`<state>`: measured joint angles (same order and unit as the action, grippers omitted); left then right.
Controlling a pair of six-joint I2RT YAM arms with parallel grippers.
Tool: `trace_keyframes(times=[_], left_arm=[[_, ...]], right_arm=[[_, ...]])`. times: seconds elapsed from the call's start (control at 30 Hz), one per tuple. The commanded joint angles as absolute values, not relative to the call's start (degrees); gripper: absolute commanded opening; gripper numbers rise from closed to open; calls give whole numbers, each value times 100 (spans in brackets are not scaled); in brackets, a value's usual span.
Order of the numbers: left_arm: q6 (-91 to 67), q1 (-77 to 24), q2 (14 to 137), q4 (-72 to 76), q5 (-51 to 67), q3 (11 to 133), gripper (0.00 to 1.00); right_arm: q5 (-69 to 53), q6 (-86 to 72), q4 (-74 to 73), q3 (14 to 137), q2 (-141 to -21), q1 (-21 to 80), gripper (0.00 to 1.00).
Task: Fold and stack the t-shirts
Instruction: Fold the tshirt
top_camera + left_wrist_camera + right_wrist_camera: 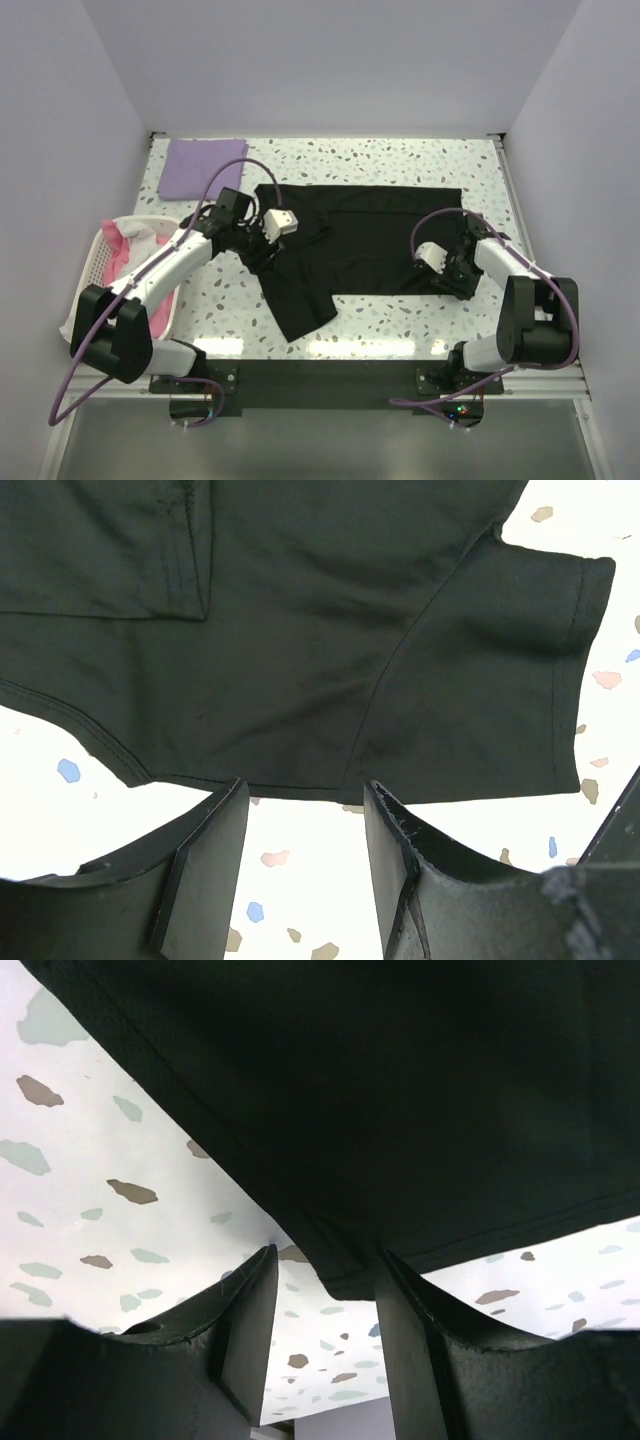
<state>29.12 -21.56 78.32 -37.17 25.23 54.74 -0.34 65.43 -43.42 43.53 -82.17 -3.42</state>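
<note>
My left gripper moves down and back to the t-shirt's sleeve edge just past the seam (273,304) (412,798) next, since its fingers are empty.
A black t-shirt (360,240) lies spread across the middle of the table, one sleeve (300,305) reaching toward the near edge. My left gripper (257,252) is raised above the shirt's left edge. In the left wrist view it (305,800) is open, with only bare table between its fingers, and its tips are above the hem of the black shirt (300,630). My right gripper (455,278) is at the shirt's near right corner. In the right wrist view it (325,1265) is open, and the shirt corner (350,1270) hangs between the jaws, unclamped.
A folded purple shirt (203,167) lies at the far left corner. A white basket (103,262) with pink clothing stands at the left edge. White walls close in the speckled table (400,320) on three sides.
</note>
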Motion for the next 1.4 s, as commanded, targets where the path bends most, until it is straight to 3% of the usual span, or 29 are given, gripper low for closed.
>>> trace_keyframes(times=[0.0,0.13,0.23,0.57,0.77,1.1,1.2,1.23,1.37], left_arm=[[2874,-2215,7857,-3586,2540,5449,55],[2865,-2302,7875,-3630,2522,5405,55],[3040,-2469,7814,-3717,2523,5213,55],[4095,-3462,7497,-3622,1820,4333,48],[4280,-3849,7919,-3296,1485,4351,43],[4421,-4166,8631,-2857,1116,4053,43],[4447,-4192,8657,-2935,1134,3929,28],[4447,-4192,8640,-3066,1160,3920,17],[4474,-4192,8123,-3418,1195,3780,1]], right_arm=[[52,6750,-4096,4193,-8148,-334,47],[141,6812,-3737,3964,-8226,-334,47],[132,6768,-3578,3938,-8349,-334,41],[88,6601,-3454,4043,-8499,-325,1],[53,6565,-3568,4192,-8464,-325,0],[44,6600,-3674,4333,-8473,-325,0],[70,6653,-3744,4307,-8411,-325,0],[62,6679,-3805,4298,-8342,-325,0],[35,6837,-4060,4096,-8016,-325,0]])
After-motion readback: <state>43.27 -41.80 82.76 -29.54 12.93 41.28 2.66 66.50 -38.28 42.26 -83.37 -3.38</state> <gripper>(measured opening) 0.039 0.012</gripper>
